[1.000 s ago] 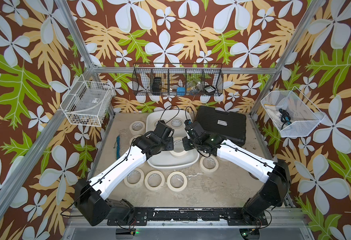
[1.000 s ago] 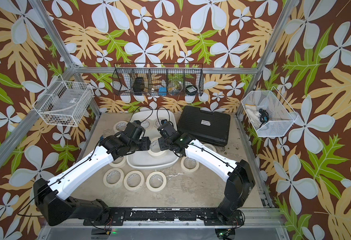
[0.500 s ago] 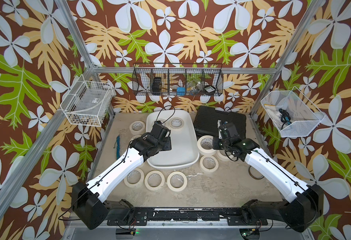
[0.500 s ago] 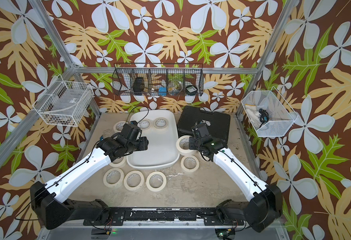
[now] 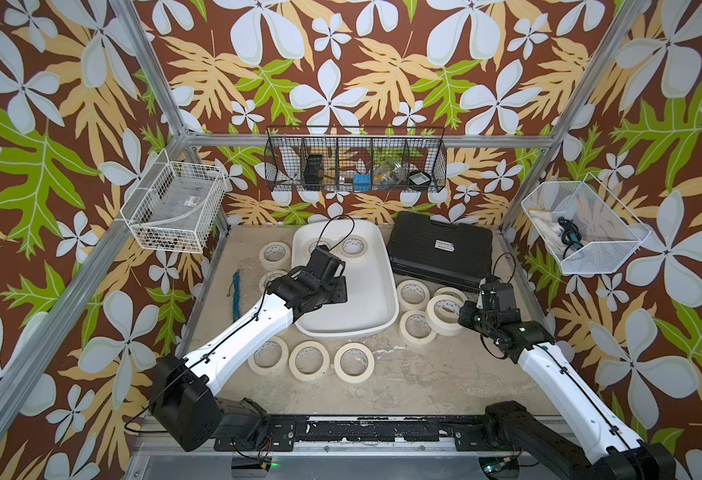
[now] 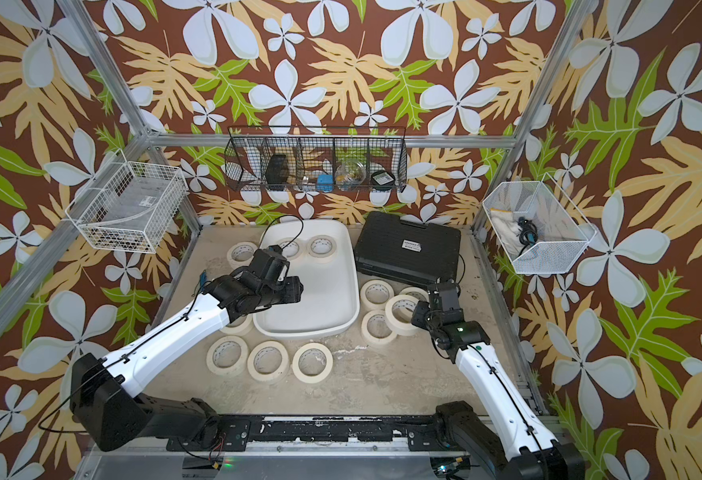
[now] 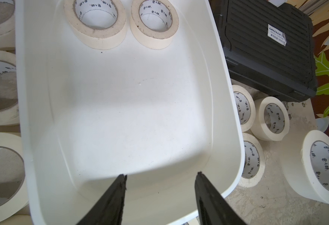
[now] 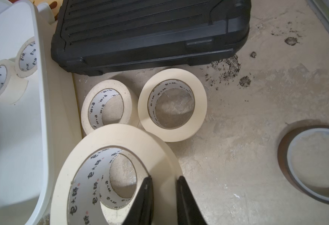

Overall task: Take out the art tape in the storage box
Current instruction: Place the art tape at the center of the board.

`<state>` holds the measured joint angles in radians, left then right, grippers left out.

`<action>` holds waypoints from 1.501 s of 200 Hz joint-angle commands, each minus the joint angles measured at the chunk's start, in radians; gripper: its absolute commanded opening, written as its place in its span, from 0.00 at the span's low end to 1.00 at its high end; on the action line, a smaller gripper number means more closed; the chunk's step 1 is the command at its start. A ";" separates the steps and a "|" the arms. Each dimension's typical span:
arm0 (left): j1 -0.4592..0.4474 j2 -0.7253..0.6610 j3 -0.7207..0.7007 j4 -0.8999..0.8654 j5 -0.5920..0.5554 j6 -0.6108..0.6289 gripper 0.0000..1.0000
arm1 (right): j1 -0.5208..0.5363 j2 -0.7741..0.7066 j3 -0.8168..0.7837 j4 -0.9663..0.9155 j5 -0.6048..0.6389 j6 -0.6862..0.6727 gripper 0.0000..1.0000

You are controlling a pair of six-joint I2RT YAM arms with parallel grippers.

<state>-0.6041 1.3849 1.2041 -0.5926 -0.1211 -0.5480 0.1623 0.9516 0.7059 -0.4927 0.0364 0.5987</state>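
Bare tabletop (image 5: 453, 343) beside the near roll lies below and back from the robot's right gripper, so the gripper needs to move back and down to let go of the tilted roll.
The white storage box (image 5: 368, 299) (image 7: 130, 107) sits mid-table. Two rolls of art tape (image 7: 101, 41) (image 7: 154, 41) lie flat at its far end, shown in a top view too (image 5: 353, 257). My left gripper (image 7: 161, 175) (image 5: 339, 291) hangs open and empty over the box's near end. Right of the box, my right gripper (image 8: 163, 177) (image 5: 463, 311) is shut on the wall of a tilted roll (image 8: 85, 152) (image 5: 434, 320), just above three rolls (image 8: 171, 134) lying on the table by the box.
A black hard case (image 5: 440, 249) lies behind the right rolls. More rolls lie in front of the box (image 5: 309, 376) and to its left (image 5: 274, 262). A blue cord (image 5: 236, 291) is at far left, a brown tape ring (image 8: 282, 148) at right. Wire baskets hang on the walls.
My right gripper has carried a tape roll out of the storage box, rightward and toward the front, down by the rolls beside the case. The left gripper has stayed open over the box.
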 commanded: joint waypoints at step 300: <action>0.037 0.067 0.000 0.066 0.021 0.020 0.60 | -0.024 -0.005 -0.199 0.107 0.231 0.180 0.60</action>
<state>-0.5961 1.4254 1.1790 -0.5552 -0.0860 -0.5472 0.1387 0.9661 0.4747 -0.3431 0.2520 0.8188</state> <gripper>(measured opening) 0.601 0.593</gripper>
